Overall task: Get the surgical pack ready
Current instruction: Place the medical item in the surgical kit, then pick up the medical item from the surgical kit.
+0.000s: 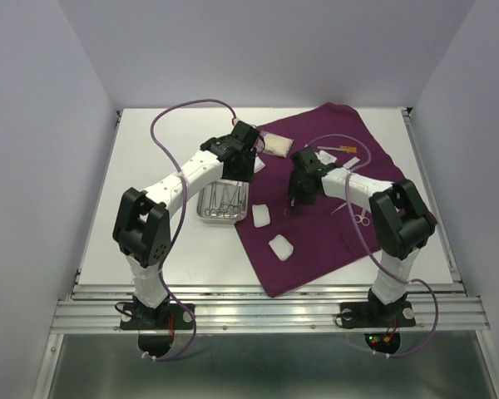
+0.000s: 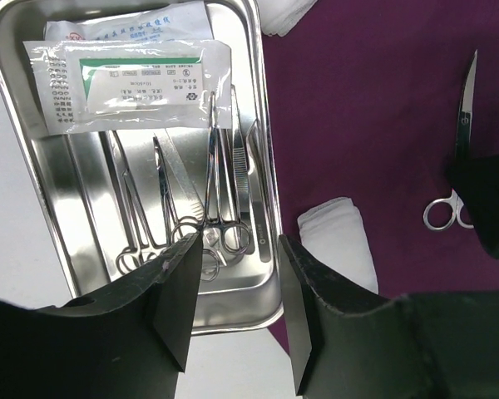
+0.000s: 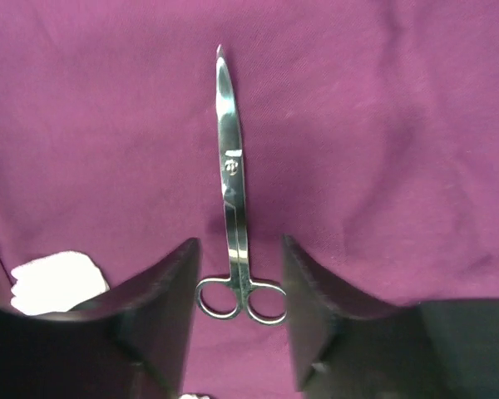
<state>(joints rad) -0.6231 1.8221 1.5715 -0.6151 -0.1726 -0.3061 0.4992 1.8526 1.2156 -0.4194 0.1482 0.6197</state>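
Observation:
My open left gripper moves across and down astride the slim stems of the scissors (image 3: 233, 191) next, as they lie below it and to its right in the top view.
The steel tray (image 1: 201, 212) (image 2: 262, 125) sits left of the dark-purple cloth (image 1: 341, 241) (image 3: 382, 125). It holds several forceps (image 2: 220, 183) and clear packets (image 2: 125, 83). My left gripper (image 1: 237, 166) (image 2: 241, 249) hangs open above the tray, with nothing between its fingers. Silver scissors (image 3: 233, 191) (image 2: 463, 125) lie flat on the cloth. My right gripper (image 1: 296, 202) (image 3: 239, 249) is open just over them, its fingers on either side of the finger rings and apart from them. White gauze squares (image 1: 261, 216) (image 1: 281, 248) (image 2: 337, 241) lie on the cloth near the tray.
More packets (image 1: 276, 145) (image 1: 337, 155) lie on the far part of the cloth. Another silver instrument (image 1: 358, 214) rests on the cloth to the right of my right gripper. A piece of gauze (image 3: 54, 278) shows left of the right fingers.

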